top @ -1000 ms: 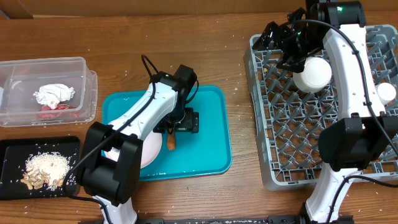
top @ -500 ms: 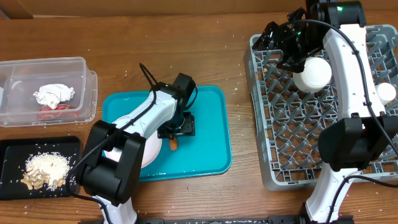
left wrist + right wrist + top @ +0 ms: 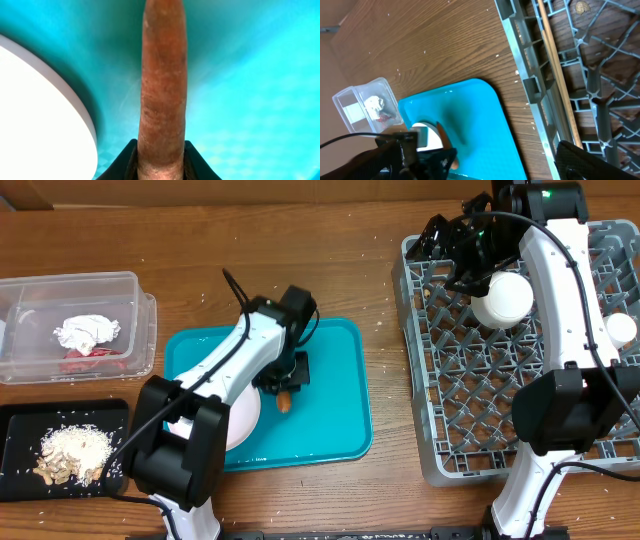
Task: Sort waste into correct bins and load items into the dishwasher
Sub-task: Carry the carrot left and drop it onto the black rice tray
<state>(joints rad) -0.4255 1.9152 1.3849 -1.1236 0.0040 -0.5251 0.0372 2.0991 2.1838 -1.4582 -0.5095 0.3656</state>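
Note:
My left gripper holds the carrot and should lift it and swing to the left in the overhead view, then go down onto the rice (image 3: 83, 450) to let go of the carrot, because food scraps lie there.
A brown stick of food (image 3: 162, 90) is clamped at its near end between the black jaws of my left gripper (image 3: 161, 170). It points out over the teal tray (image 3: 250, 75), next to a white plate (image 3: 40, 115). From overhead, the left gripper (image 3: 288, 380) is low over the tray (image 3: 340, 380), and the food piece (image 3: 284, 402) pokes out beside the plate (image 3: 243, 420). My right gripper (image 3: 450, 250) hangs open and holds nothing over the far left corner of the grey dishwasher rack (image 3: 420, 380). A white cup (image 3: 503, 297) sits in the rack.
A clear bin (image 3: 80, 330) holding crumpled paper and red scraps stands at the left. In front of it a black tray (image 3: 20, 430) holds rice and food scraps. A second white cup (image 3: 622, 328) sits at the rack's right side. Crumbs dot the wooden table.
My left gripper has closed from wide open onto the brown food piece and lifted it up off the tray. The right arm has stayed still.

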